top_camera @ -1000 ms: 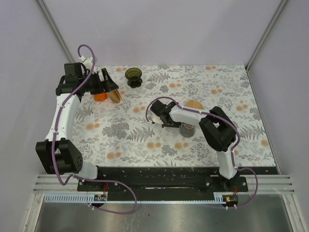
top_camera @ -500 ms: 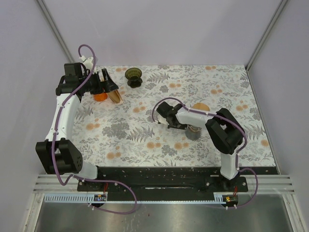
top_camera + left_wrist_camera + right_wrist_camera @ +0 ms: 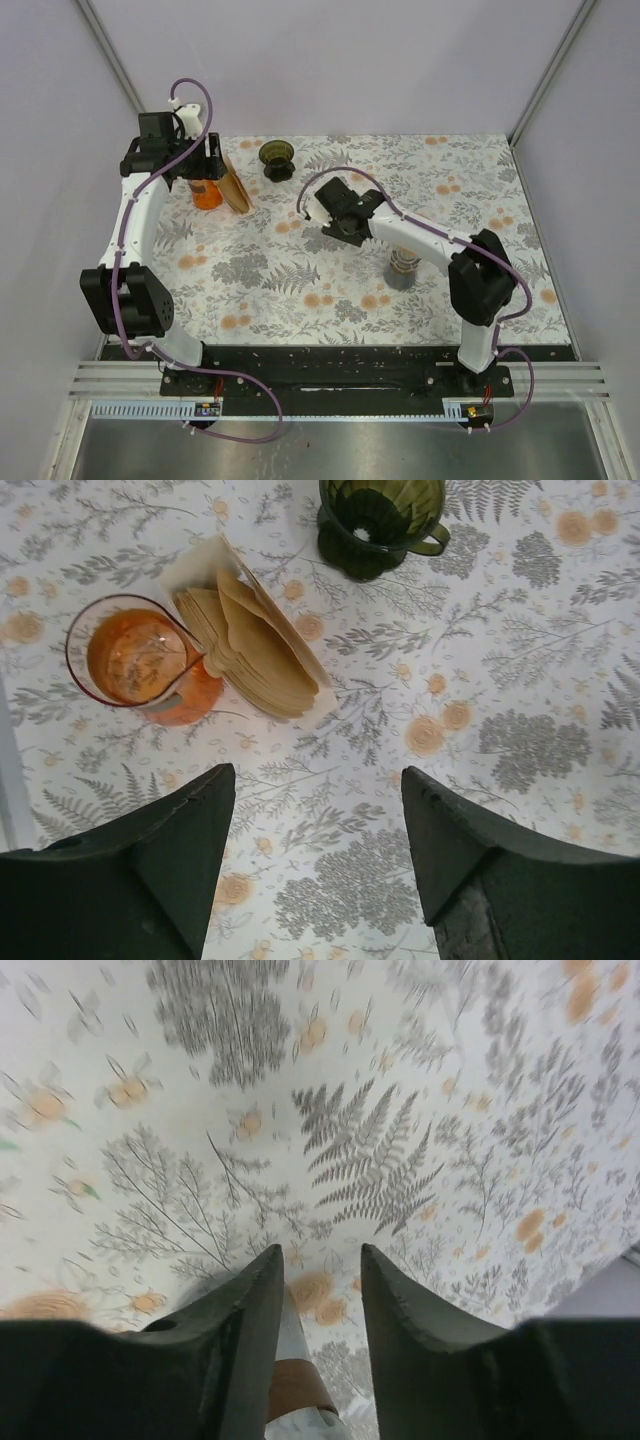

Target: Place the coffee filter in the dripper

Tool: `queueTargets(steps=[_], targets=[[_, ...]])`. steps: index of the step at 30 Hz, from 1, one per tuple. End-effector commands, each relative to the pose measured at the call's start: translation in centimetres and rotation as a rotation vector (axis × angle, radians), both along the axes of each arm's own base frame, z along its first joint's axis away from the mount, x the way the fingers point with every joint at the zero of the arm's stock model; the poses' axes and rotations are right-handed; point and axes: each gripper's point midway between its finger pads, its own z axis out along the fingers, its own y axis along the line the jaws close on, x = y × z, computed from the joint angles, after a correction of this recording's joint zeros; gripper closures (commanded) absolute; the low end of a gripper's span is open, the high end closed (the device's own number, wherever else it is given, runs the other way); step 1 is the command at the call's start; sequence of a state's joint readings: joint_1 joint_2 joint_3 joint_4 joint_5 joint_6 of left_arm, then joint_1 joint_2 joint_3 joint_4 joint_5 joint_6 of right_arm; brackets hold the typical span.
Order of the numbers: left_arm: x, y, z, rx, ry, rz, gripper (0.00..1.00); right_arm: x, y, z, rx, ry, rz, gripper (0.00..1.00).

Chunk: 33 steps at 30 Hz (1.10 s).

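Observation:
The left gripper goes down toward the left in its wrist view next, onto the orange cup's rim away from the filters, because the cup stands against them.
The dark green dripper (image 3: 277, 158) stands upright at the back of the table and also shows in the left wrist view (image 3: 380, 520). A fanned stack of tan coffee filters (image 3: 238, 191) lies beside an orange cup (image 3: 207, 193); both show in the left wrist view, the filters (image 3: 255, 645) right of the cup (image 3: 135, 660). My left gripper (image 3: 213, 165) (image 3: 318, 780) is open and empty, above the table just short of the filters. My right gripper (image 3: 322, 210) (image 3: 322, 1255) is over bare table mid-centre, jaws apart. A white and brown thing (image 3: 295, 1380) shows low between them.
A grey cup (image 3: 402, 270) stands on the flowered tablecloth (image 3: 260, 270) under the right forearm. White walls close the back and sides. A black base rail (image 3: 330, 370) runs along the near edge.
My right gripper has swung away from the grey cup, up and to the left toward the back. My left wrist has shifted slightly over the orange cup. A tan disc seen earlier is now hidden by the right arm.

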<state>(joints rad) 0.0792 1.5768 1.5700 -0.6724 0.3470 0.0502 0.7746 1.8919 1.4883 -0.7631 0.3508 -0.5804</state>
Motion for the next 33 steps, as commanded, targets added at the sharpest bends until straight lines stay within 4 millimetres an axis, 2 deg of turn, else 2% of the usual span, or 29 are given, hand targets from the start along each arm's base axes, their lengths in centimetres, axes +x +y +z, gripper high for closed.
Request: queueTargets(steps=[1, 3, 5, 6, 9, 13, 16, 18, 20, 22, 24, 29, 33], targets=[[2.2, 0.8, 1.5, 0.166, -0.054, 0.011, 0.28, 0.1, 6.2, 9.8, 0.392, -0.101, 0.057, 0.48], [3.2, 1.5, 1.3, 0.204, -0.050, 0.046, 0.27, -0.1, 7.4, 12.3, 0.494, -0.117, 0.071, 0.40], [4.3, 3.6, 1.4, 0.255, -0.062, 0.142, 0.26, -0.5, 8.3, 14.3, 0.576, -0.123, 0.077, 0.33], [4.8, 4.3, 1.6, 0.270, -0.075, 0.172, 0.25, -0.7, 8.5, 14.9, 0.606, -0.125, 0.074, 0.26], [6.0, 5.6, 1.4, 0.310, -0.084, 0.226, 0.19, -1.1, 8.5, 16.0, 0.659, -0.128, 0.052, 0.19], [7.4, 7.4, 0.4, 0.389, -0.047, 0.279, 0.19, -1.8, 8.5, 15.3, 0.675, -0.098, 0.035, 0.18], [7.8, 7.4, -1.1, 0.426, -0.004, 0.220, 0.27, -2.2, 8.3, 14.8, 0.683, -0.082, 0.023, 0.18], [8.0, 7.1, -2.8, 0.410, 0.050, 0.164, 0.29, -2.5, 7.9, 14.2, 0.678, -0.077, 0.016, 0.18], [8.3, 7.5, -3.6, 0.363, 0.093, 0.167, 0.30, -2.8, 7.7, 13.7, 0.677, -0.071, 0.009, 0.18], [8.8, 8.8, -3.8, 0.327, 0.108, 0.241, 0.33, -3.1, 7.6, 13.5, 0.681, -0.063, 0.007, 0.18], [9.4, 9.8, -3.6, 0.281, 0.088, 0.315, 0.28, -3.5, 7.4, 13.6, 0.689, -0.061, 0.009, 0.18], [10.4, 11.1, -2.2, 0.292, 0.009, 0.394, 0.26, -4.9, 7.8, 13.7, 0.724, -0.012, 0.048, 0.18], [10.7, 12.0, -3.9, 0.319, 0.057, 0.404, 0.28, -5.5, 7.6, 13.7, 0.739, -0.005, 0.053, 0.18]])
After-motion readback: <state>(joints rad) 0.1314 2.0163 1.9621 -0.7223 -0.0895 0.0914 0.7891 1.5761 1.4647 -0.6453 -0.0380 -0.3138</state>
